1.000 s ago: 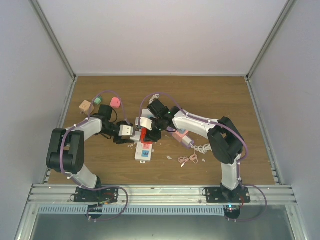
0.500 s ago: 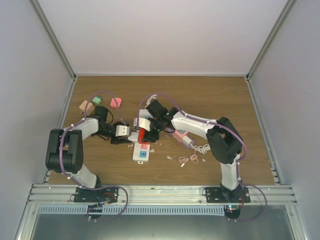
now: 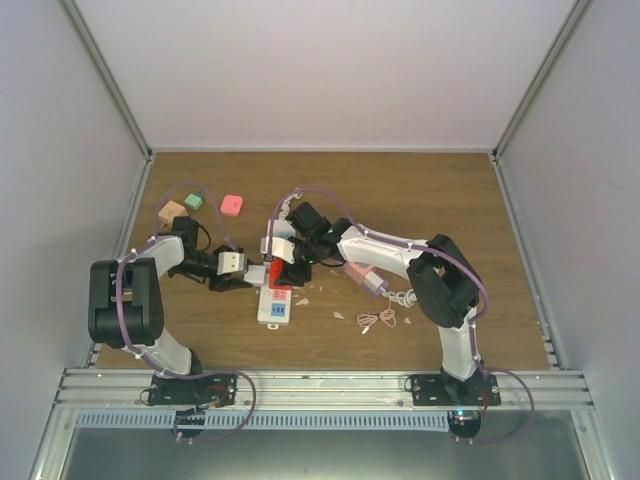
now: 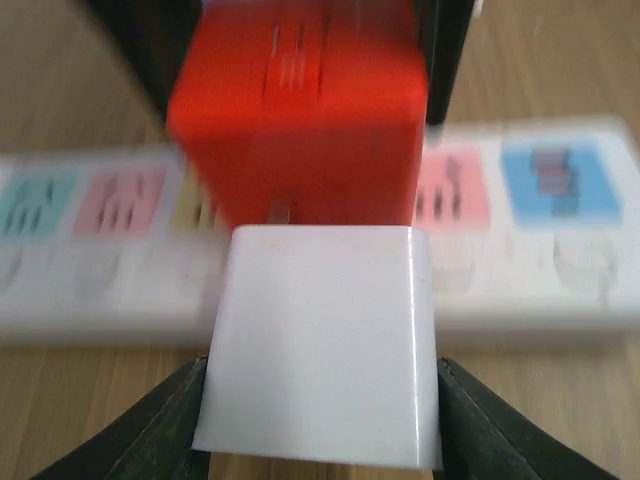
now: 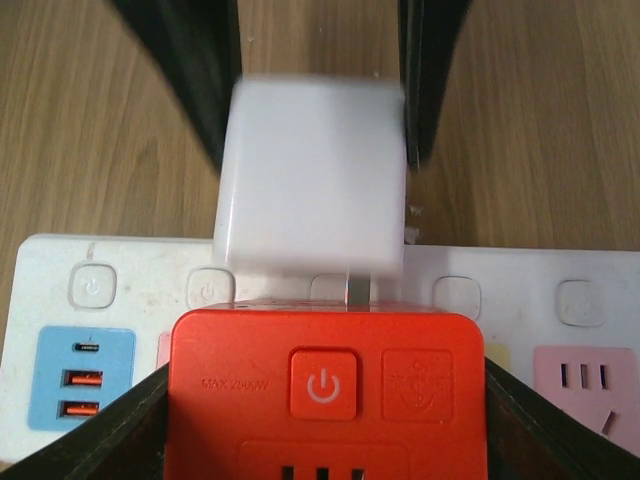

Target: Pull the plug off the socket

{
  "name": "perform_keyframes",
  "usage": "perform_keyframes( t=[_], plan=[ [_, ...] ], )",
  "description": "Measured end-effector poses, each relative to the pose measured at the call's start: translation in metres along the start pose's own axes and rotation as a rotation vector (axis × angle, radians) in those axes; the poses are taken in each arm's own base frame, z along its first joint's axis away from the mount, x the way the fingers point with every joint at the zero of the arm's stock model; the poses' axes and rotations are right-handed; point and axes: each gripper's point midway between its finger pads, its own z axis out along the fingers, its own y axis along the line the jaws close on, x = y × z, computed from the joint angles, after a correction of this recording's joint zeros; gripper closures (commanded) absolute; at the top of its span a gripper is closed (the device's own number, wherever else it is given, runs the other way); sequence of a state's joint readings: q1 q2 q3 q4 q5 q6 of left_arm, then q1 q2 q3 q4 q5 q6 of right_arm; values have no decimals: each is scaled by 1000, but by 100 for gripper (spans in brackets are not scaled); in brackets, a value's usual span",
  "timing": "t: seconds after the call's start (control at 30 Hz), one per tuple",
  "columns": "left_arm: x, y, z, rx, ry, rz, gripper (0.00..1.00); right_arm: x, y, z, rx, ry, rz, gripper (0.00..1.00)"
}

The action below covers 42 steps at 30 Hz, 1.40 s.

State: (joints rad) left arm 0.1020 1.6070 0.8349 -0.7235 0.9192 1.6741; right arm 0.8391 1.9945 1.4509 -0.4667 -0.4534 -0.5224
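Note:
I should next take my left gripper away, outward and down onto bare table beside the pink block, as the plug's prong shows in the gap before the red socket.
A white cube plug point(image 4: 320, 340) sits between the black fingers of my left gripper point(image 4: 322, 405), which is shut on its two sides. The plug's face points at a red cube socket point(image 5: 325, 390), and my right gripper point(image 5: 325, 435) is shut on that socket from both sides. In the right wrist view a short metal prong point(image 5: 357, 287) shows in the gap between plug point(image 5: 312, 180) and socket. Both stand over a white power strip point(image 5: 90, 290). From above, the two grippers meet at the red socket point(image 3: 278, 272) above the strip point(image 3: 272, 306).
A tan block point(image 3: 171, 211), a green block point(image 3: 193, 200) and a pink block point(image 3: 231, 205) lie at the back left. A pink adapter point(image 3: 362, 272) and coiled cables point(image 3: 388, 316) lie right of the strip, under the right arm.
My left gripper has closed onto the white plug. Both grippers, the red socket and the power strip have shifted a little to the left.

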Motion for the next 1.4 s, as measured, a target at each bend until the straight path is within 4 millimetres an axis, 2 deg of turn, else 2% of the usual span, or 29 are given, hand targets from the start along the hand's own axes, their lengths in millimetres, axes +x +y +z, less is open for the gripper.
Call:
perform_keyframes(
  t=[0.07,0.2,0.5,0.7,0.87,1.03,1.2,1.4],
  plan=[
    [8,0,-4,-9,31,-7,71,3,1,-1,-4,13,10,98],
    [40,21,-35,-113,138,-39,72,12,2,-7,-19,41,31,98],
    [41,56,-61,-203,162,-36,71,15,5,-10,-24,61,40,95],
    [44,73,-64,-263,140,-162,69,16,5,-10,-24,64,42,92],
    [49,104,-75,-356,143,-283,67,16,5,-10,-23,65,42,91],
    [67,126,-81,-433,186,-392,67,16,5,-10,-23,64,42,90],
    [93,134,-78,-471,241,-494,64,16,5,-10,-23,65,42,90],
    [113,137,-70,-489,304,-569,63,16,5,-10,-23,65,42,90]
  ],
)
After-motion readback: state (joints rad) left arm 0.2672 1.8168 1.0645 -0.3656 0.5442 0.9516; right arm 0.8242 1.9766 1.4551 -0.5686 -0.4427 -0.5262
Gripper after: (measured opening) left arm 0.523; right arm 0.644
